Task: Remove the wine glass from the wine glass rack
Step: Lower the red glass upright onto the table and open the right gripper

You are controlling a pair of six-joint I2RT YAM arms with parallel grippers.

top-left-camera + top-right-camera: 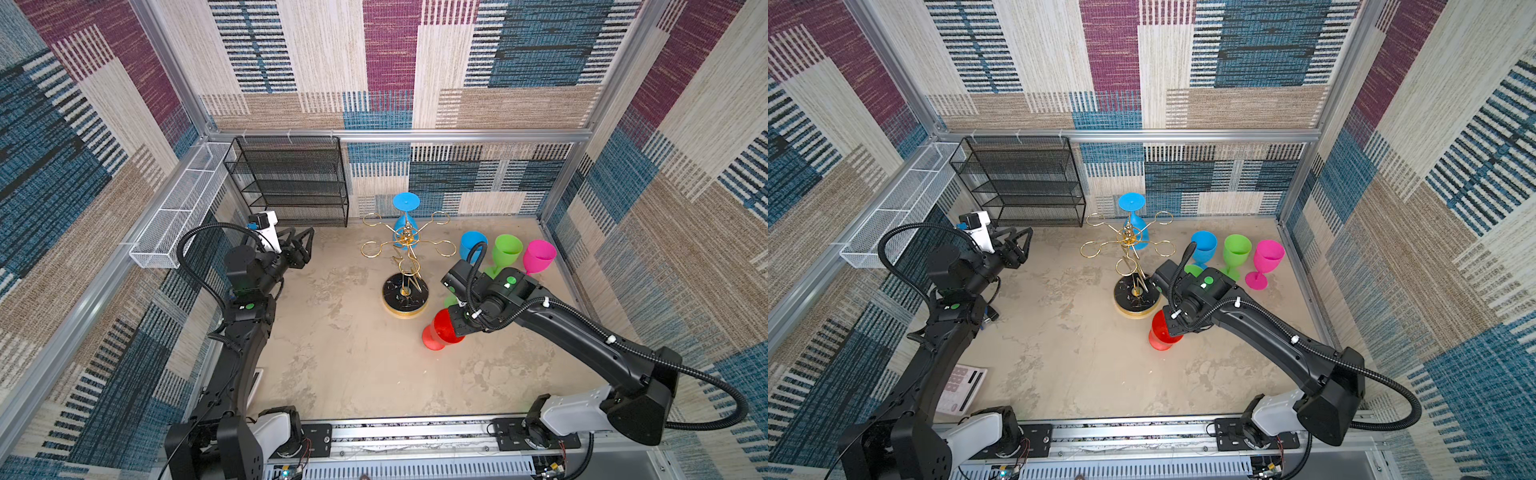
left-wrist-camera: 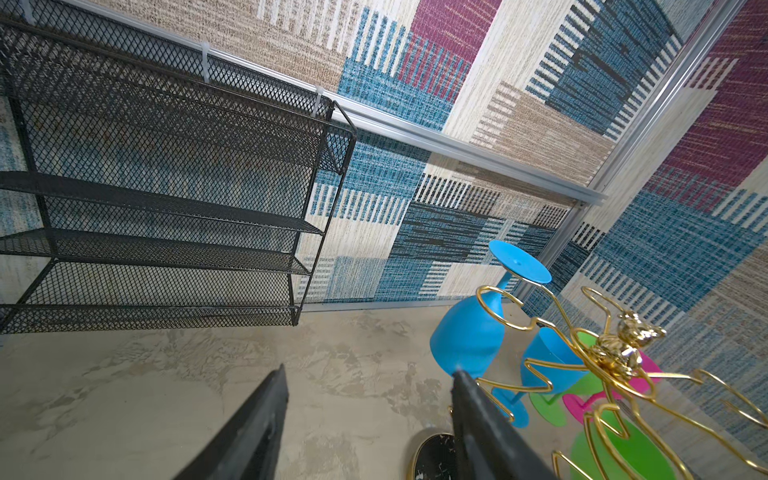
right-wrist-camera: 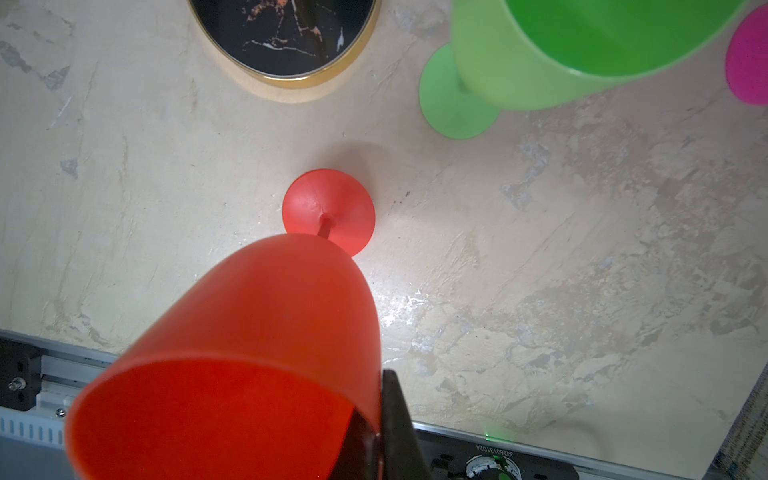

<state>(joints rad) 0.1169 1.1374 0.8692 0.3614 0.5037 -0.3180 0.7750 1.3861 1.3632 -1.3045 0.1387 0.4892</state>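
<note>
My right gripper should next move down and ease outward, set the glass's foot on the tabletop below it and then let go, because the red wine glass [image 1: 436,332] is leaning.
The gold wire wine glass rack [image 1: 406,240] [image 1: 1130,240] stands mid-table on its round black marbled base [image 1: 405,297] [image 3: 286,37]. A blue wine glass [image 1: 405,203] [image 1: 1131,202] [image 2: 465,332] hangs upside down from the rack's far arm. My right gripper [image 3: 380,386] is shut on the rim of a red wine glass [image 1: 436,332] [image 1: 1160,334] [image 3: 270,316], upright just in front and right of the base, its foot at or just above the table. My left gripper [image 1: 301,230] [image 1: 1017,230] [image 2: 370,370] is open and holds nothing, left of the rack.
A black mesh shelf unit [image 1: 291,178] stands at the back left beside a white mesh basket [image 1: 183,208] on the left wall. Blue [image 1: 473,245], green [image 1: 507,249] and pink [image 1: 539,255] glasses stand upright right of the rack. Another green glass [image 3: 540,54] is under my right wrist.
</note>
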